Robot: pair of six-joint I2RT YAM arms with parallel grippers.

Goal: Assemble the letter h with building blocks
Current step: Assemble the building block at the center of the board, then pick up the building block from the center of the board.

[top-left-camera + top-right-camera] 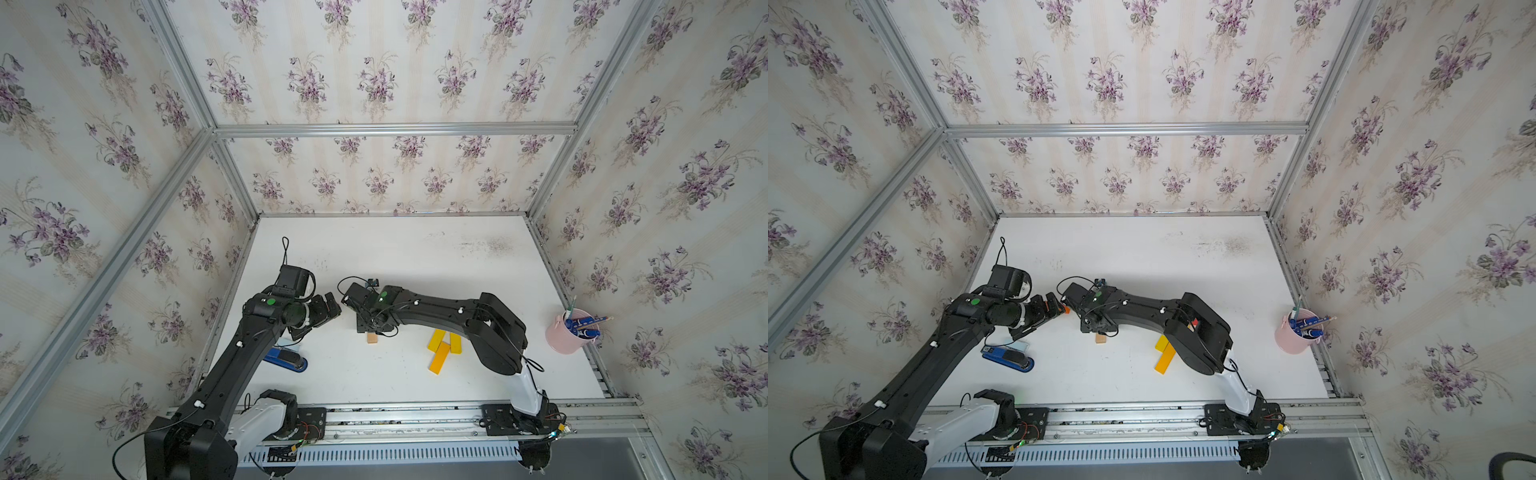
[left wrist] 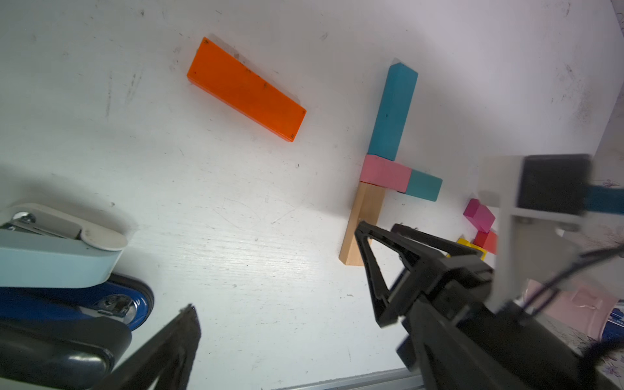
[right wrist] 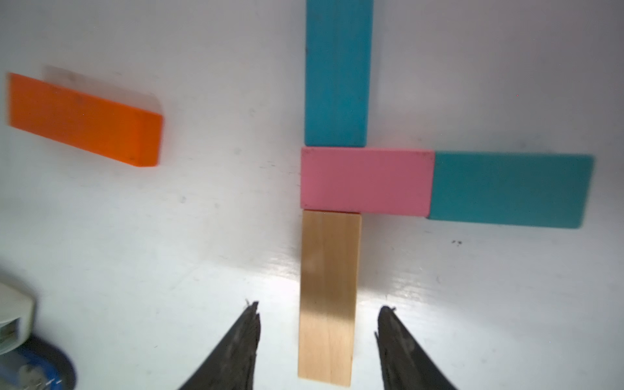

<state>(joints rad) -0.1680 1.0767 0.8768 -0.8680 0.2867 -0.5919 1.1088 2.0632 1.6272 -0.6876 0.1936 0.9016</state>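
Observation:
The orange block (image 1: 1066, 309) (image 2: 246, 89) lies slanted to my left gripper's fingers, so next my left gripper will turn and come down astride the block to close across its width.
In the right wrist view a tan block (image 3: 327, 297) lies flat, one end butted against a pink block (image 3: 366, 180). A long teal block (image 3: 336, 71) continues the line past the pink one, and a short teal block (image 3: 510, 189) extends sideways from it. My right gripper (image 3: 319, 307) is open astride the tan block, with a gap on each side. An orange block (image 3: 84, 118) lies apart. My left gripper (image 2: 304, 337) is open over bare table beside the orange block (image 2: 246, 89). Yellow blocks (image 1: 440, 357) lie near the right arm's elbow.
A blue stapler (image 1: 286, 358) lies under the left arm, near the table's left edge. A pink cup (image 1: 571, 330) of pens stands at the right edge. Magenta (image 2: 479, 214) and red (image 2: 486, 241) blocks lie beyond the right gripper. The two grippers are close together.

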